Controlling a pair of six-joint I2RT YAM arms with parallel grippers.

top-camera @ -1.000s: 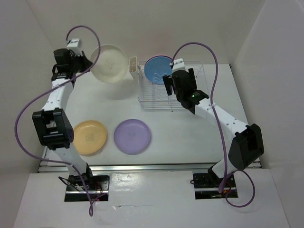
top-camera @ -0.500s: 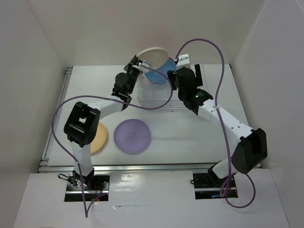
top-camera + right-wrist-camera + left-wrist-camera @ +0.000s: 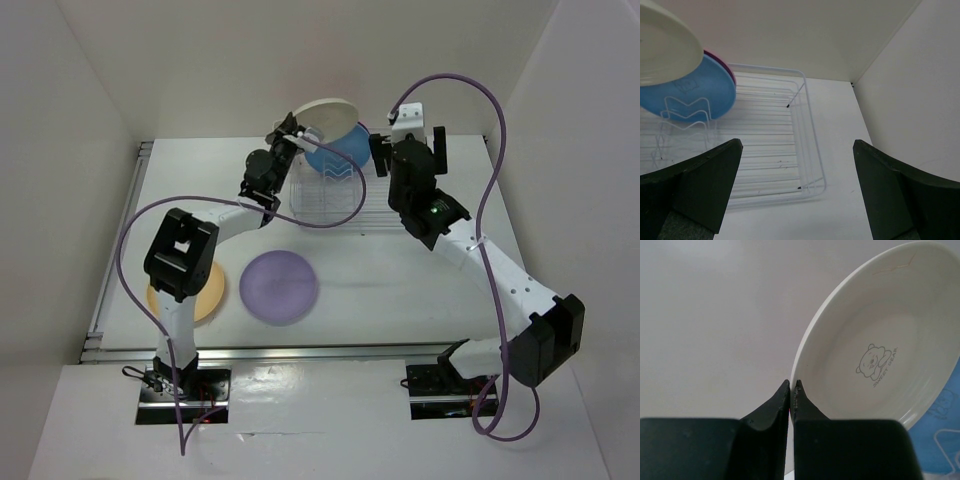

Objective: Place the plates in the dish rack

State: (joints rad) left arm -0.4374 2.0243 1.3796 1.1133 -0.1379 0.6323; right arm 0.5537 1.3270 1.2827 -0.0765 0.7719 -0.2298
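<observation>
My left gripper should next lower the cream-white plate [image 3: 325, 112] among the free wires of the dish rack, on the near side of the blue plate [image 3: 335, 162], and then open.
My left gripper [image 3: 288, 130] [image 3: 792, 384] is shut on the rim of the cream-white plate [image 3: 325, 112] [image 3: 880, 340], holding it tilted above the left end of the dish rack [image 3: 345, 205] [image 3: 805, 100]. The blue plate [image 3: 335, 162] [image 3: 695, 95] stands upright between the rack's prongs, just under the cream one [image 3: 665, 45]. A dark pink rim [image 3: 731, 72] shows right behind the blue plate. On the table lie the purple plate [image 3: 280, 285] and the orange-yellow plate [image 3: 208, 295], half hidden by my left arm. My right gripper [image 3: 405, 150] [image 3: 797, 150] hangs open over the rack's right end, holding nothing.
White walls close in the table at the back and on both sides. The right half of the rack holds no plates. Purple cables loop above both arms, and one drapes over the rack's near side [image 3: 330, 222].
My left arm has swung the cream-white plate from the back left of the table to above the rack. The right gripper has lifted and drawn back to the right.
</observation>
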